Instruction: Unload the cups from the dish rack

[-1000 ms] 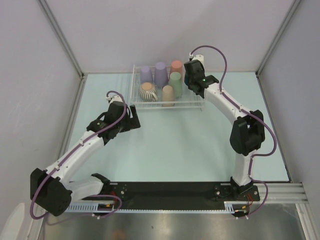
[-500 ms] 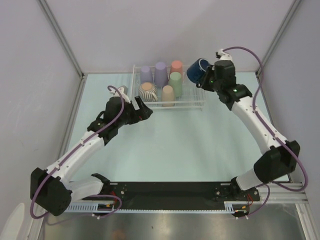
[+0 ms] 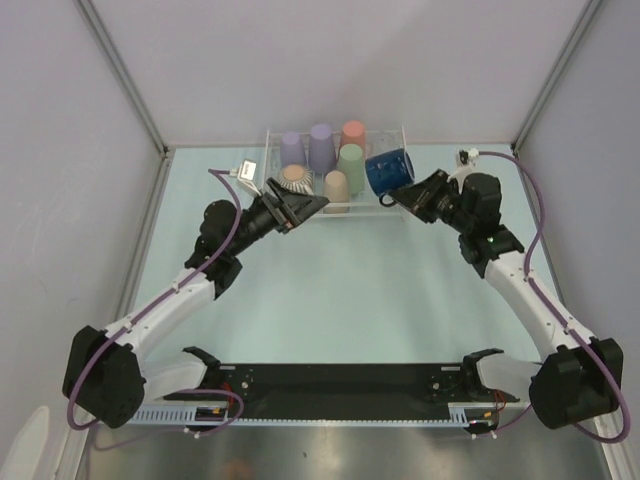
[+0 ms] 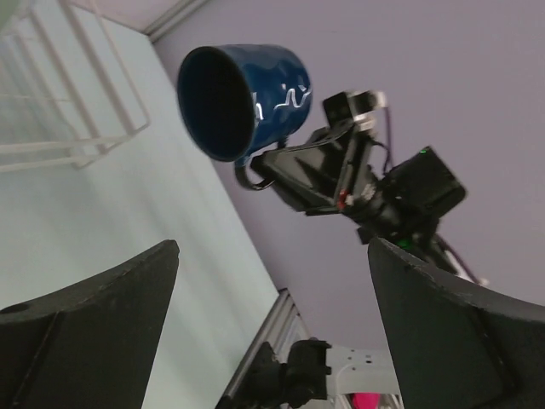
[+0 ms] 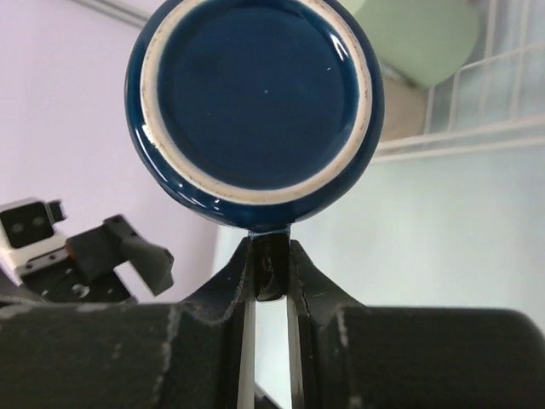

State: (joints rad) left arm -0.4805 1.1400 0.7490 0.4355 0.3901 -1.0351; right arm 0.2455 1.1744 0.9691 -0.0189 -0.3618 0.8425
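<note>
The navy mug's open rim point(image 3: 371, 179) point(image 4: 253, 121) faces my left gripper from the right in the top view, so I should next move that way and close across it.
The white wire dish rack point(image 3: 372, 211) stands at the back of the table. In it are two lavender cups point(image 3: 291, 150) point(image 3: 321, 146), a salmon cup point(image 3: 353, 132), a pale green cup point(image 3: 350, 164), a tan cup point(image 3: 336, 188) and a ribbed beige cup point(image 3: 292, 179). My right gripper point(image 3: 405, 196) is shut on the handle of the navy mug point(image 3: 388, 172) and holds it tilted in the air over the rack's right end. The right wrist view shows the mug's base point(image 5: 255, 98) above my shut gripper point(image 5: 271, 271). My left gripper point(image 3: 306, 207) is open and empty, beside the ribbed cup.
The left wrist view shows the held mug point(image 4: 243, 98), a rack corner point(image 4: 72, 106) and the right arm. The green cup point(image 5: 417, 34) and rack wires point(image 5: 477, 106) lie behind the mug. Grey walls close in the teal table point(image 3: 350, 290).
My right gripper has lifted the navy mug out of the rack and holds it up over the rack's right end. My left gripper has moved right to the rack's front, by the ribbed cup.
</note>
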